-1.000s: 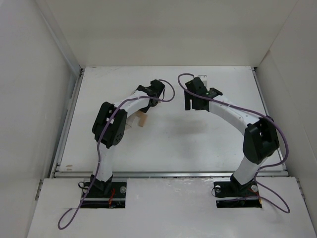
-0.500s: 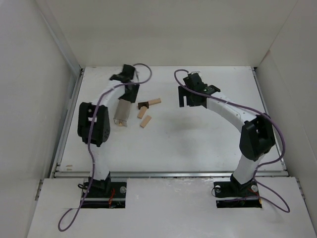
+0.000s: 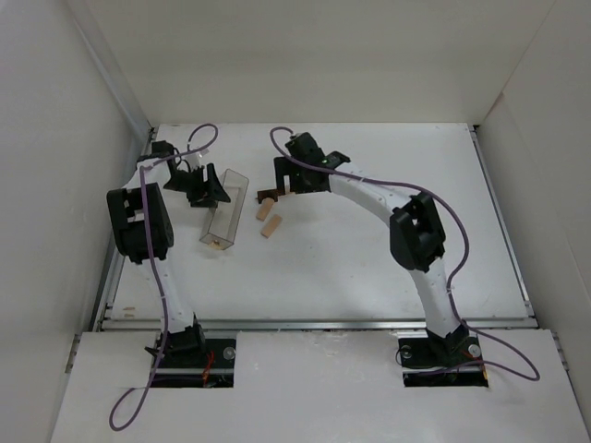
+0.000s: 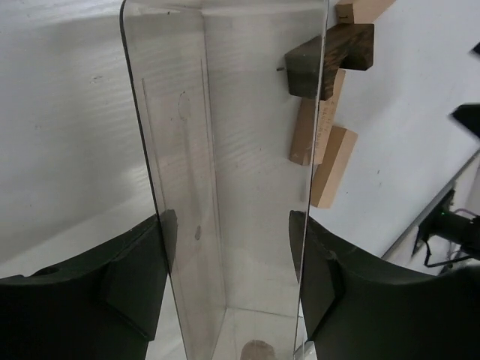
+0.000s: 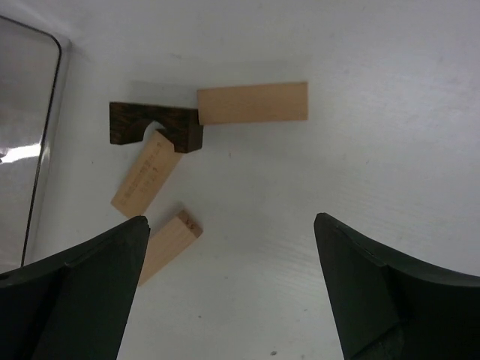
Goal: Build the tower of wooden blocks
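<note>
The wood block apart from the arch is at an angle to my fingers. My right gripper will turn next and come back and down over the wood block's long sides.
Three light-tan wood blocks lie loose and flat on the table: one (image 5: 253, 103) touching a dark brown arch block (image 5: 156, 125), one (image 5: 146, 174) below the arch, and one (image 5: 169, 246) nearest my left finger. In the top view they lie at mid-table (image 3: 270, 228). No tower stands. My right gripper (image 5: 231, 221) is open and empty, hovering just above them (image 3: 288, 180). My left gripper (image 4: 232, 217) is shut on the clear plastic box (image 4: 232, 150), with its jaws on the two long walls (image 3: 205, 189).
The clear box (image 3: 226, 208) lies left of the blocks, with a small tan piece (image 3: 214, 242) at its near end. The enclosure's white left wall (image 3: 83, 185) is close to the left arm. The dark arch block (image 3: 268, 196) lies among the tan blocks.
The left gripper has swung left toward the wall, still holding the clear box. The right gripper has moved left from mid-table to above the loose blocks.
</note>
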### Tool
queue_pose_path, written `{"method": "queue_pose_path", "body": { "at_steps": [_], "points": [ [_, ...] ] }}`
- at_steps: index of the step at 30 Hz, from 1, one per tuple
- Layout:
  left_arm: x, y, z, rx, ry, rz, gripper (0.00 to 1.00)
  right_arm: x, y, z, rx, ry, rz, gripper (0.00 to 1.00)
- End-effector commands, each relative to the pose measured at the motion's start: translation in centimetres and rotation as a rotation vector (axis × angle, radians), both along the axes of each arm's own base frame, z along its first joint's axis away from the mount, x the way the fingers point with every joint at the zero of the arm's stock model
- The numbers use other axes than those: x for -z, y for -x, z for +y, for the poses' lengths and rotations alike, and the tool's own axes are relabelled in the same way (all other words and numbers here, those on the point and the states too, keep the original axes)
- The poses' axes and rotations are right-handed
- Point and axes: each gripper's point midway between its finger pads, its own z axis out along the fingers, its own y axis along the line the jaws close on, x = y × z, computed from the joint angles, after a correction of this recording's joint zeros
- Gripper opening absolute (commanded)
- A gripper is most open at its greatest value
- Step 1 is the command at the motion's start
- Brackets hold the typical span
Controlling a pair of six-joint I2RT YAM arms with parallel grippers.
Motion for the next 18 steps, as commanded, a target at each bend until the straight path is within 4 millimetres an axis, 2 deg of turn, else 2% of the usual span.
{"method": "queue_pose_path", "body": {
  "at_steps": [1,3,4,5,7,9,12,15,18],
  "points": [
    [2.1,0.8,1.2,-0.016,-0.002,0.054,0.15,0.5,2.3,2.1,0.098,-0.072,0.124,0.96],
    [3.5,0.8,2.4,-0.052,-0.083,0.075,0.24,2.1,3.0,2.7,0.159,-0.074,0.179,0.96],
    [3.2,0.3,3.3,-0.092,-0.113,0.066,0.39,2.7,3.5,2.0,0.194,-0.045,0.216,0.96],
    [3.4,0.0,3.8,-0.112,-0.145,0.057,0.44,2.5,3.7,2.3,0.22,-0.047,0.221,0.96],
    [3.5,0.0,5.0,-0.156,-0.222,0.063,0.5,3.5,4.3,1.3,0.318,-0.027,0.268,0.95],
    [3.7,0.1,5.9,-0.183,-0.276,0.069,0.6,4.7,4.8,0.9,0.398,-0.037,0.306,0.93],
    [4.0,0.5,6.4,-0.203,-0.309,0.081,0.71,6.2,5.9,0.8,0.434,-0.043,0.368,0.89],
    [3.6,0.6,6.9,-0.207,-0.344,0.068,0.71,6.6,6.4,1.6,0.438,-0.079,0.412,0.85],
    [1.8,0.3,6.7,-0.196,-0.354,0.015,0.71,6.2,6.8,2.9,0.421,-0.093,0.416,0.8]
  ]
}}
